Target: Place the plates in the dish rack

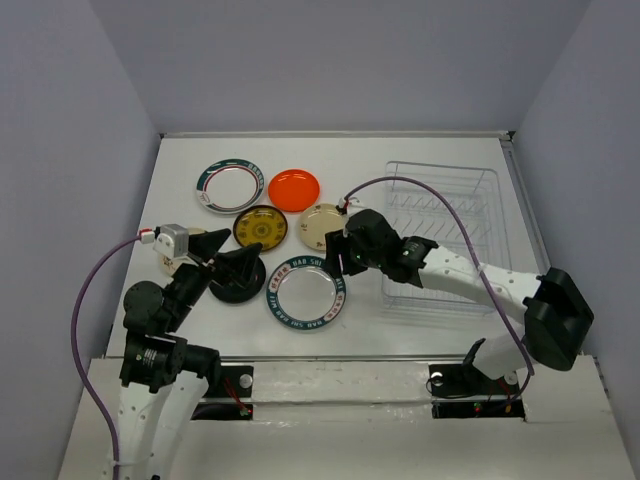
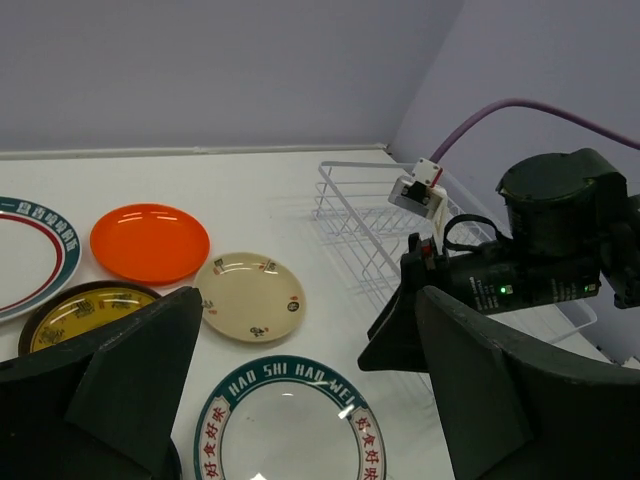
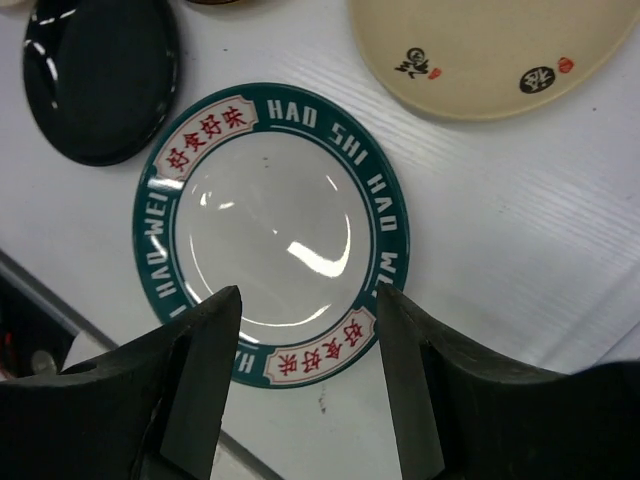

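The white plate's teal rim is below my open fingers, so my right gripper will move slightly toward the rack (image 1: pixel 445 235) next and go down with its fingers on either side of that teal rim.
Several plates lie flat on the white table. A white plate with a teal lettered rim (image 1: pixel 306 293) (image 2: pixel 285 430) (image 3: pixel 270 230) is nearest the arms. Behind it are a cream floral plate (image 1: pixel 325 226) (image 2: pixel 248 295) (image 3: pixel 490 50), a dark brown plate with yellow pattern (image 1: pixel 261 228) (image 2: pixel 85 310), an orange plate (image 1: pixel 294 189) (image 2: pixel 150 242) and a white plate with a green-red rim (image 1: pixel 229 186) (image 2: pixel 25 250). The clear wire dish rack (image 1: pixel 445 235) (image 2: pixel 370 220) stands at the right with no plates in it. My right gripper (image 1: pixel 335 262) (image 3: pixel 308 340) hangs open over the teal plate's edge, holding nothing. My left gripper (image 1: pixel 232 258) (image 2: pixel 300 400) is wide open and holds nothing.
A glossy black plate (image 1: pixel 238 285) (image 3: pixel 100 80) lies left of the teal plate, under my left gripper. A small beige dish (image 1: pixel 178 264) shows partly behind the left wrist. The right arm (image 2: pixel 540 250) reaches across in front of the rack. Grey walls enclose the table.
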`<state>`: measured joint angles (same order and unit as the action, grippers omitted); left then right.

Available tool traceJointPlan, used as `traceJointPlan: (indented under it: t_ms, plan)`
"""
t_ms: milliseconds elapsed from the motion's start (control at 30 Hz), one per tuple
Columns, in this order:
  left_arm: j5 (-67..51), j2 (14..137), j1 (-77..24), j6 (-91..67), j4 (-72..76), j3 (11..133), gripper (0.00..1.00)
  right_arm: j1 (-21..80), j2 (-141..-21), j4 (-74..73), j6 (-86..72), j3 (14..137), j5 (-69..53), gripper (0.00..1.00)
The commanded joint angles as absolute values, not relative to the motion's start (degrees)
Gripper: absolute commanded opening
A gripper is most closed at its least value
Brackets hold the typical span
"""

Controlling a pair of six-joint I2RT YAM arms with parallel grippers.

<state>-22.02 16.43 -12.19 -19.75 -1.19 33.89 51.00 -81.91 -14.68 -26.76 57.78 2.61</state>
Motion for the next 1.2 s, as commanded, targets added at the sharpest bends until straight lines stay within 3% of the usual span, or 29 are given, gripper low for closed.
traceJointPlan:
  t_ms: [0,267,800,1167]
  plan:
    - [-22.67,15.56,-11.69,-19.16,0.09,35.86,0.99,50.19,-84.89,-17.4,-22.07,62.05,9.58,0.62]
    - [-22.59,14.68,-11.95,-18.99,-1.23,35.68,0.99,44.65,-87.8,-17.75,-19.78,63.02,-2.17,0.61]
    - [-22.24,15.38,-12.04,-19.07,-1.14,35.68,0.99,40.43,-86.4,-16.18,-19.86,58.89,-4.74,0.61]
    - [-22.41,15.56,-12.04,-19.07,-1.14,35.6,0.99,39.9,-96.93,-12.39,-19.6,61.26,-12.65,0.6]
